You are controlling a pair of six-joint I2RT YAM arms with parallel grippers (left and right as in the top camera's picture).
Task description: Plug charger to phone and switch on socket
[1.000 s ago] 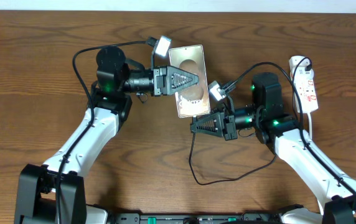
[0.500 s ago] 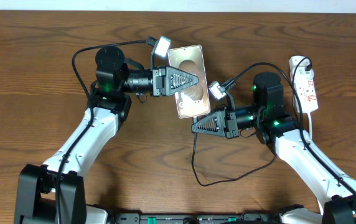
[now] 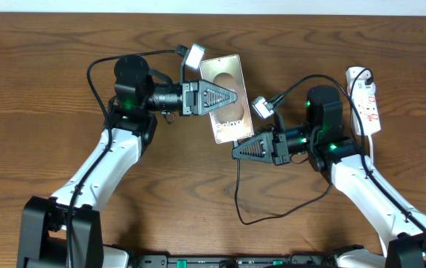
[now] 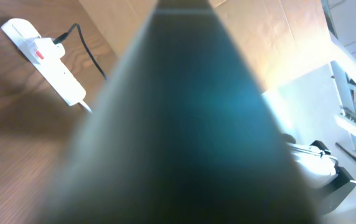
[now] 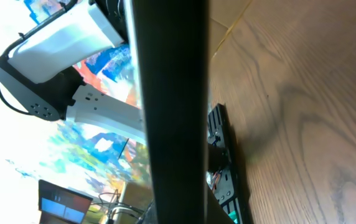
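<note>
The phone [image 3: 229, 123] in my left gripper goes back toward my right gripper next for release there, as that gripper already stands beside the phone's lettered end.
My left gripper [image 3: 234, 95] is shut on the phone [image 3: 229, 123], a grey-brown slab with "Galaxy" lettering, and holds it above the table. In the left wrist view the phone is a dark blur [image 4: 184, 124] filling the middle. My right gripper [image 3: 235, 152] is shut on the charger [image 3: 240, 195] at the phone's lower edge. The plug tip is hidden between fingers and phone. The thin black cable hangs down and loops right across the table. The white socket [image 3: 366, 103] lies at the far right. It also shows in the left wrist view [image 4: 46, 59].
A white cord [image 3: 372, 152] runs down from the socket beside my right arm. The wooden table [image 3: 49, 89] stretches all round. In the right wrist view a dark upright bar [image 5: 172, 112] blocks the middle, with table wood [image 5: 302, 124] to its right.
My right gripper has shifted slightly to the right with the cable. The phone's lettering has come into view. My left arm has barely moved.
</note>
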